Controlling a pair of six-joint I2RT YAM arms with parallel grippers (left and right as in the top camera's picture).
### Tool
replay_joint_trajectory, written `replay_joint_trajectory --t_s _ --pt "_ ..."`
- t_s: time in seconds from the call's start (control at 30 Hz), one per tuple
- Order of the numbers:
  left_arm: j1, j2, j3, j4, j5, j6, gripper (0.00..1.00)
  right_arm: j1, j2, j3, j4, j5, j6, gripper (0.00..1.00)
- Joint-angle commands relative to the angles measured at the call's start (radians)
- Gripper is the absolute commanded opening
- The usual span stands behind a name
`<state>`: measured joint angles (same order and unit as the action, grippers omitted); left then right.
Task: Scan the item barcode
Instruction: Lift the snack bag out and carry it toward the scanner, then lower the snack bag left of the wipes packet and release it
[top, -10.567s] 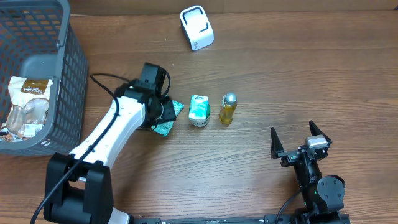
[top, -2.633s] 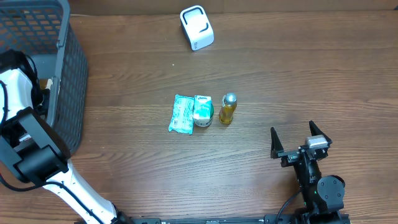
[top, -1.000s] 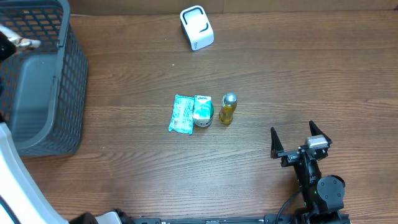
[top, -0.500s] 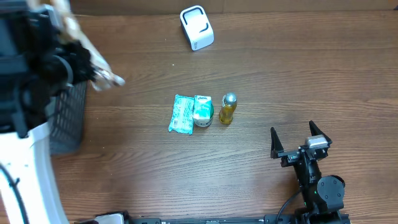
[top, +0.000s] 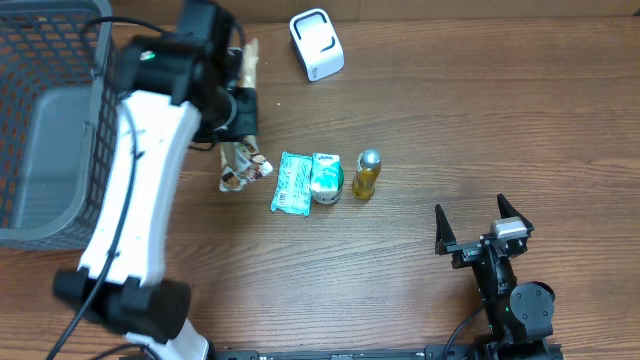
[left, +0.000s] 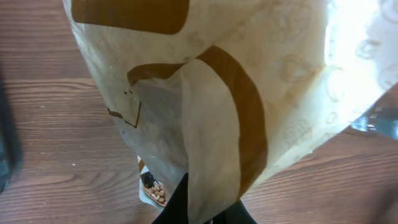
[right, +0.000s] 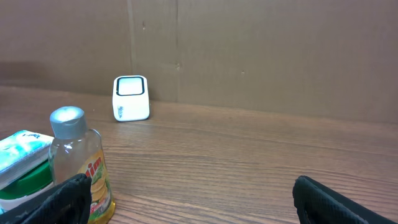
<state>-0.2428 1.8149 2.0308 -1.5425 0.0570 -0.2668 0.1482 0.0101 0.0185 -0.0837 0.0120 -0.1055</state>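
Note:
The bare wood between the basket and the teal packet is free of items, so my left gripper needs to lower the snack pouch (top: 241, 166) onto it next and let go there.
A beige and brown snack pouch (top: 241, 166) hangs from my left gripper (top: 238, 116), which is shut on it above the table, left of the row of items. In the left wrist view the pouch (left: 236, 93) fills most of the frame, and its clear window with nuts shows low down beside my black fingers (left: 177, 208). The white barcode scanner (top: 316, 44) stands at the back of the table, up and to the right of the pouch. My right gripper (top: 483, 225) rests open at the front right, with nothing between its fingers (right: 68, 199).
A teal packet (top: 291, 184), a green and white cup (top: 322, 177) and a small yellow bottle (top: 366, 174) lie in a row at mid-table. A grey mesh basket (top: 100, 130) stands at the left edge. The right wrist view has the bottle (right: 78, 162) and the scanner (right: 130, 98).
My left arm has swung out of the basket and to the right, carrying the snack pouch to a spot beside the teal packet. The right arm has not moved.

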Motion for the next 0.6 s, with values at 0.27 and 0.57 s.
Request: replay_joint_trajectory --t_s 0.27,0.57 --pt "-0.047 0.277 -0.001 -0.014 -0.110 -0.056 0.05 -0.003 -0.007 -0.011 0.002 0.010 -0.004 1.00" --pt "-0.053 0.401 -0.005 -0.028 -0.181 -0.092 0.04 -0.003 -0.007 -0.011 0.002 0.010 -0.004 1.00"
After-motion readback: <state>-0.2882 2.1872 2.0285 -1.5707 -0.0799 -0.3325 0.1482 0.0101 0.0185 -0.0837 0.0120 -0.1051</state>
